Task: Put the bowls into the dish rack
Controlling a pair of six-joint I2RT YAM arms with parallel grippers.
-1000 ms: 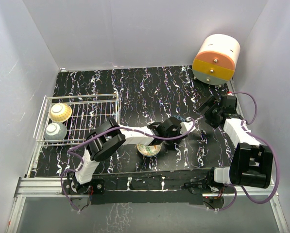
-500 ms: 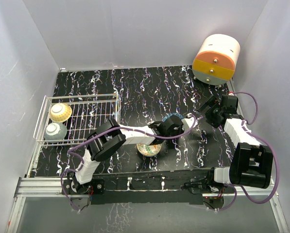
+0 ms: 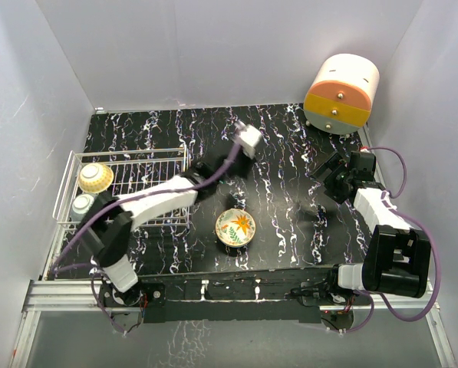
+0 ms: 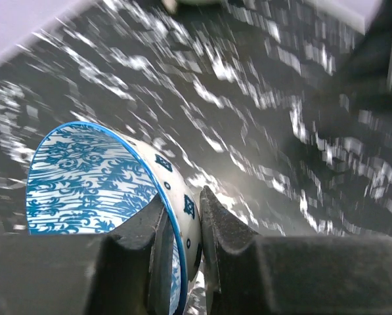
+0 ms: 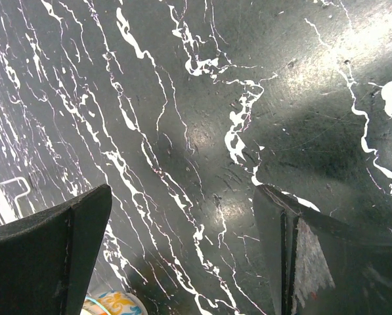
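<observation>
The rack's wires point(image 3: 129, 176) beside the cream-yellow bowl are empty, so the left gripper will next tilt and swing to the left in the top view, then go down onto them.
My left gripper point(image 3: 248, 138) is shut on the rim of the blue-white bowl point(image 4: 90, 184), one finger inside and one outside, and holds it tilted above the table; my left gripper point(image 4: 182, 223) shows in the wrist view, and the top view does not show the bowl clearly. The cream flower bowl point(image 3: 235, 228) stands on the table near the front; its edge shows in the right wrist view point(image 5: 110, 305). The cream-yellow bowl point(image 3: 95, 178) and the grey-white bowl point(image 3: 83, 205) sit in the white wire dish rack point(image 3: 140, 165) at the left. My right gripper point(image 3: 332, 180) point(image 5: 182, 256) is open and empty at the right.
The orange-and-cream round drawer unit point(image 3: 341, 93) stands at the back right corner. White walls close in the black marbled table point(image 3: 290, 153) on three sides. My left arm stretches across the rack's near right corner.
My left gripper has risen with the blue-white bowl and swung back and left from the table's middle towards the rack. The flower bowl is now uncovered. The right arm has not moved.
</observation>
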